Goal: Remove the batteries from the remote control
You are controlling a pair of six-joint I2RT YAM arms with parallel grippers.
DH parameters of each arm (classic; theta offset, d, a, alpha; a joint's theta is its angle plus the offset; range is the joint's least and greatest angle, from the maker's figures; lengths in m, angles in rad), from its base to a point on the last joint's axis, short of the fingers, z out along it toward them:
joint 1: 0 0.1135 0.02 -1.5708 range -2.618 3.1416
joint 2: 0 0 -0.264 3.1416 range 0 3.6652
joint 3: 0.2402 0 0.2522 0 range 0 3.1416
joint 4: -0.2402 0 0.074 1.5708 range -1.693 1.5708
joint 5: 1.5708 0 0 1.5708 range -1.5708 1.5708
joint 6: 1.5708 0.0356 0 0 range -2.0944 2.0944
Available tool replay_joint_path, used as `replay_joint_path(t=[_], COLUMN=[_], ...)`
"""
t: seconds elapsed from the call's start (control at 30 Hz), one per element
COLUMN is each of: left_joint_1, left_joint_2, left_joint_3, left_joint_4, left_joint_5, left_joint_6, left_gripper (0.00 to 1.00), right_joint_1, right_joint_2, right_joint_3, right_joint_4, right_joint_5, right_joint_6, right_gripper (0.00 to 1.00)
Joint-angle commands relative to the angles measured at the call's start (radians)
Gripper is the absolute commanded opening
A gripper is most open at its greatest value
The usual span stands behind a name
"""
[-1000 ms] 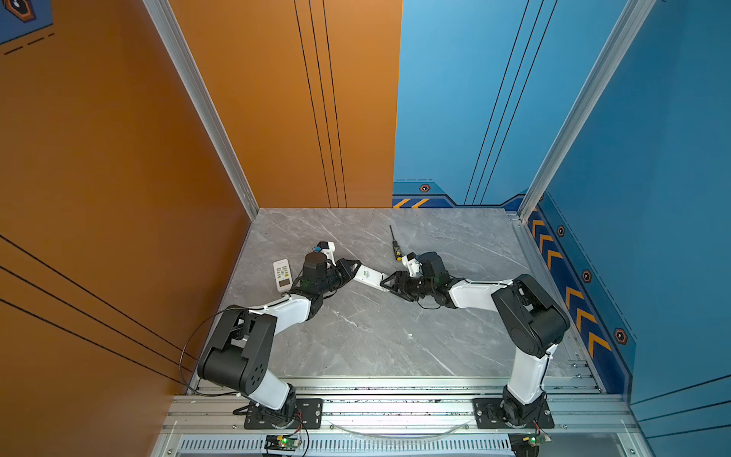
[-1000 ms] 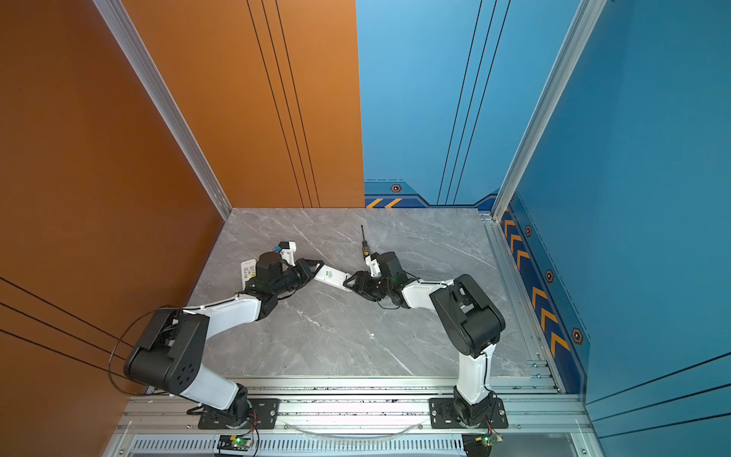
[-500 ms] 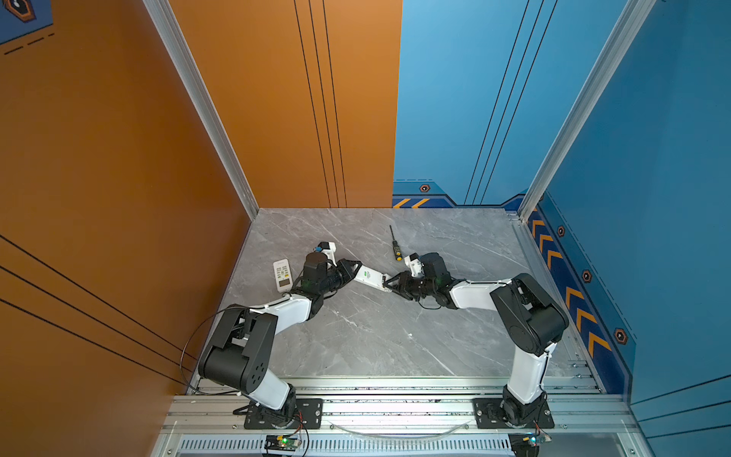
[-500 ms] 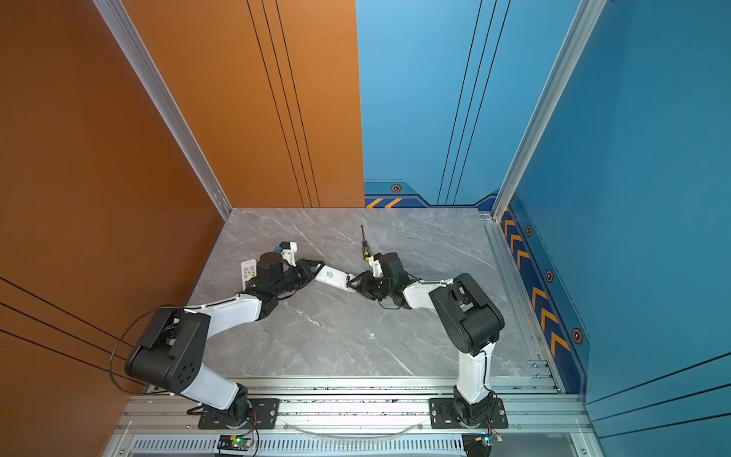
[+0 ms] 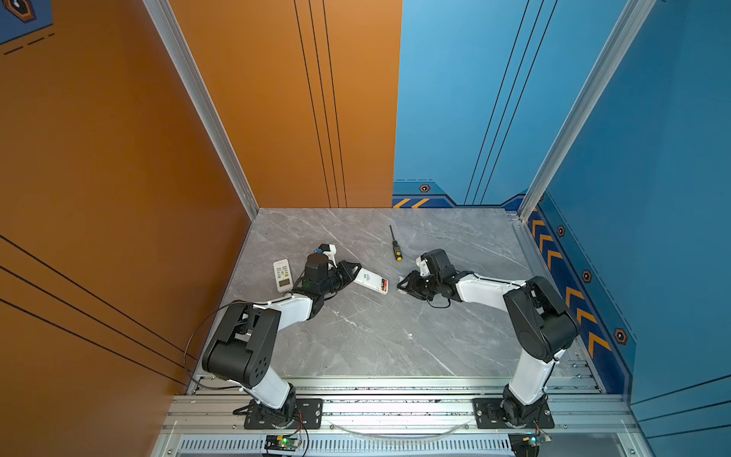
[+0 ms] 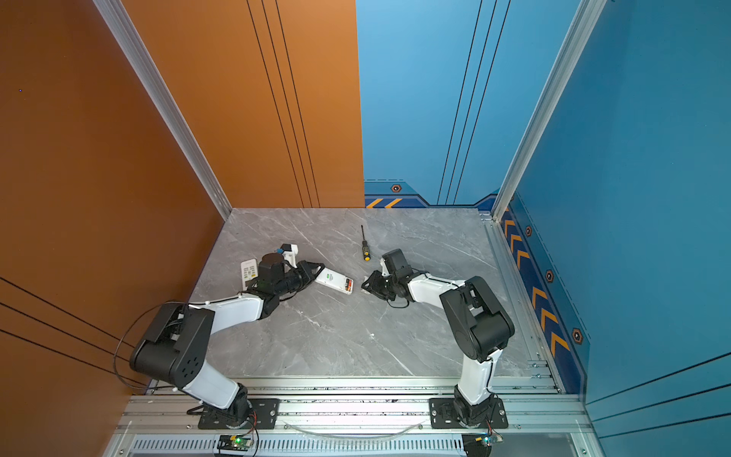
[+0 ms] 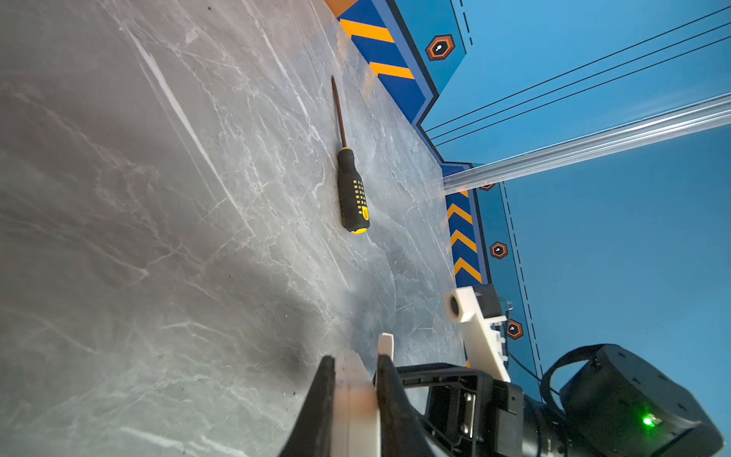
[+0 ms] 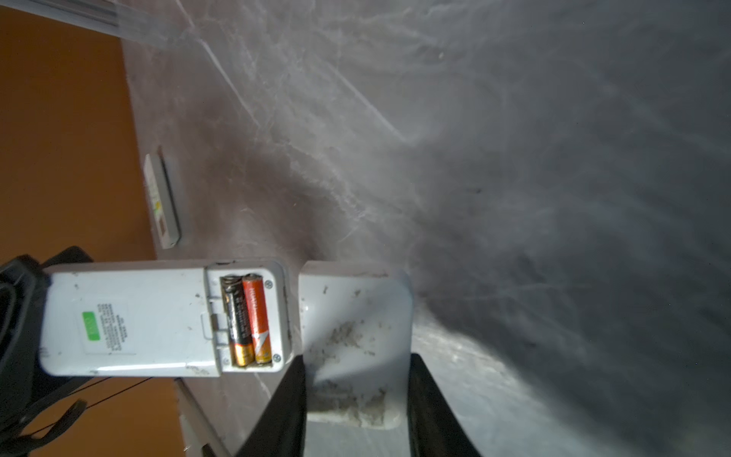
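The left gripper lowers the white remote straight down onto the bare tabletop next and releases it, as the battery cover (image 8: pixel 356 312) is already off its bay.
The white remote control (image 8: pixel 130 320) is held back up above the table, and my left gripper (image 7: pixel 355 364) is shut on its far end. Its battery bay is uncovered and holds two batteries side by side: a black one with a gold end (image 8: pixel 237 316) and an orange-red one (image 8: pixel 256 316). In both top views the remote (image 5: pixel 370 280) (image 6: pixel 334 280) sits mid-table between the arms. My right gripper (image 8: pixel 358 362) is shut on a white battery cover (image 8: pixel 356 312), which sits just off the remote's open end with a small gap between them. The right gripper (image 5: pixel 401 283) faces the remote's battery end.
A black-and-yellow screwdriver (image 5: pixel 395 247) (image 7: pixel 352 194) lies behind the two grippers. A second white remote (image 5: pixel 282 275) (image 8: pixel 162 198) lies button side up near the orange left wall, beside the left wrist.
My right gripper has closed on the battery cover and drawn back to the right with it, which uncovers the batteries. The left gripper still holds the remote in place.
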Motion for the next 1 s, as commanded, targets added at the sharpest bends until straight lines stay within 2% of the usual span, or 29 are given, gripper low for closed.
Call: replay_joint_path(t=[0.0, 0.23, 0.33, 0.4, 0.47, 0.57, 0.7, 0.83, 0.97], left_joint_1=[-0.003, -0.007, -0.001, 0.003, 0.005, 0.017, 0.061, 0.088, 0.088], left_joint_2=[0.012, 0.028, 0.026, 0.023, 0.017, 0.005, -0.053, -0.113, -0.159], left_joint_3=[-0.004, -0.059, -0.088, -0.102, -0.110, -0.108, -0.066, 0.058, 0.164], left_joint_4=[0.045, 0.091, 0.091, 0.079, 0.043, -0.035, -0.290, -0.592, -0.738], left_joint_5=[-0.007, -0.026, -0.036, -0.053, -0.081, -0.123, -0.225, -0.322, -0.322], left_joint_6=[0.014, -0.002, 0.001, 0.005, 0.013, 0.020, 0.055, 0.127, 0.126], left_gripper=[0.00, 0.00, 0.18, 0.40, 0.60, 0.74, 0.83, 0.85, 0.85], right_joint_1=[-0.012, -0.026, -0.058, -0.067, -0.073, -0.078, -0.078, -0.078, -0.071], right_joint_2=[-0.012, -0.020, -0.065, -0.073, -0.033, 0.070, 0.209, 0.376, 0.485], right_joint_3=[0.053, 0.108, 0.128, 0.166, 0.251, 0.390, 0.565, 0.736, 0.875], right_joint_4=[-0.294, -0.353, -0.359, -0.378, -0.425, -0.470, -0.478, -0.515, -0.513], right_joint_5=[0.167, 0.176, 0.179, 0.199, 0.199, 0.158, 0.107, 0.108, 0.109], right_joint_6=[-0.092, -0.129, -0.162, -0.197, -0.251, -0.323, -0.402, -0.445, -0.462], right_gripper=[0.40, 0.74, 0.81, 0.87, 0.88, 0.88, 0.88, 0.86, 0.82])
